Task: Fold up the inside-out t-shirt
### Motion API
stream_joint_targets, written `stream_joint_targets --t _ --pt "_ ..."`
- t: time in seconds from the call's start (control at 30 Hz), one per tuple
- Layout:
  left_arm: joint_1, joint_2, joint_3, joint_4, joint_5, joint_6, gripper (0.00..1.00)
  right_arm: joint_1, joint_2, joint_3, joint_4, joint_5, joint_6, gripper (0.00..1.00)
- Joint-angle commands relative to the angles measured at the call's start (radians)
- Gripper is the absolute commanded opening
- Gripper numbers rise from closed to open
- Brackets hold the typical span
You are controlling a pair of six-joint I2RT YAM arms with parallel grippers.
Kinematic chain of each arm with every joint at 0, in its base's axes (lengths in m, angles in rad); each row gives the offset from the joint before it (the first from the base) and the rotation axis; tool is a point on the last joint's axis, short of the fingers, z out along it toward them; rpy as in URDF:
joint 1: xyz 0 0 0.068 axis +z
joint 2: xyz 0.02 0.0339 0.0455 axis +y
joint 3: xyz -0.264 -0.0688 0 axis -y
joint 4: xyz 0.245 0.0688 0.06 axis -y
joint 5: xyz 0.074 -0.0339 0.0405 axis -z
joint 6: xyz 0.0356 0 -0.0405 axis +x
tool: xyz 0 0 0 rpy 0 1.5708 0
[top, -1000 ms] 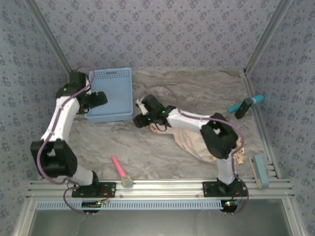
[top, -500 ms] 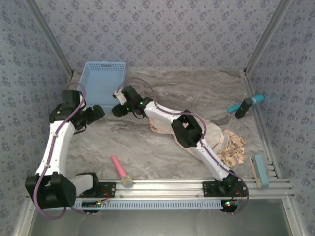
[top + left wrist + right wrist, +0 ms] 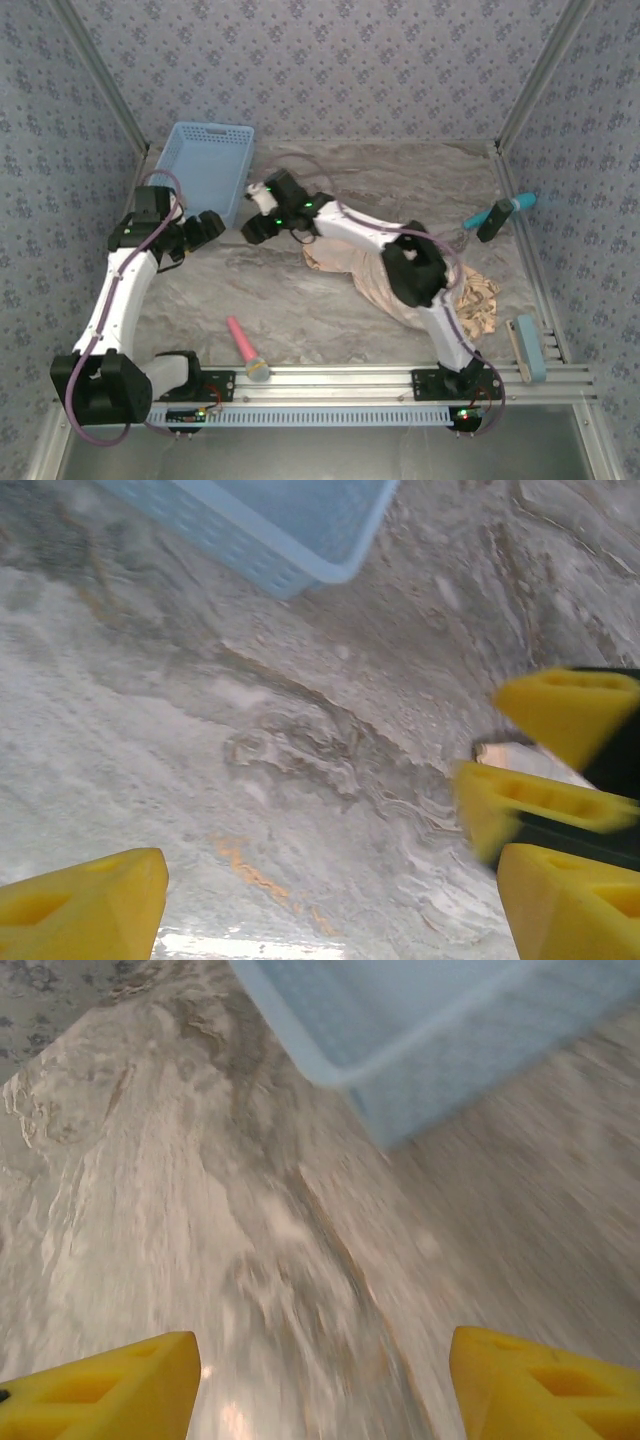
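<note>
I should first move my right gripper down and across to get onto the shirt's top edge, farther from the basket.
The inside-out t-shirt (image 3: pixel 365 275) lies crumpled on the marble table, right of centre, partly under my right arm; a printed bunch of it (image 3: pixel 478 305) sits further right. My right gripper (image 3: pixel 254 226) hovers left of the shirt, near the basket's corner, open and empty. In the right wrist view my right gripper (image 3: pixel 322 1385) has only bare table between its yellow fingers (image 3: pixel 110 1385). My left gripper (image 3: pixel 208 226) is close by, facing the right one, open over bare table. In the left wrist view my left gripper (image 3: pixel 330 910) looks towards the right gripper's yellow fingers (image 3: pixel 535 800) at the right edge.
A light blue basket (image 3: pixel 210 165) stands at the far left, and its corner (image 3: pixel 400 1110) is just ahead of my right gripper. A pink tool (image 3: pixel 246 350) lies near the front rail. A teal brush (image 3: pixel 500 212) and a blue block (image 3: pixel 527 347) lie along the right edge.
The blue basket has shifted towards the far left corner. My right gripper swung left from the shirt's edge, and the shirt still lies where it was. My left gripper came nearer and rightwards.
</note>
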Motion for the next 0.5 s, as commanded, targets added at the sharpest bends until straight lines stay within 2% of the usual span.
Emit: stream_joint_targets --t 0.0,0.1,0.2,0.47 --pt "-0.081 -0.035 -0.042 0.080 0.019 -0.047 0.85 -0.074 -0.225 -0.239 0.031 0.117 0.029 0.67" --pt "-0.158 -0.045 -0.083 0.101 -0.011 -0.075 0.83 -0.076 -0.318 -0.391 -0.027 0.226 -0.013 0.65" --pt "-0.196 -0.058 -0.134 0.131 -0.018 -0.082 0.77 -0.054 -0.312 -0.449 -0.043 0.298 0.015 0.62" --pt "-0.204 -0.093 -0.208 0.150 -0.013 -0.067 0.71 0.036 -0.107 -0.338 -0.031 0.455 0.050 0.58"
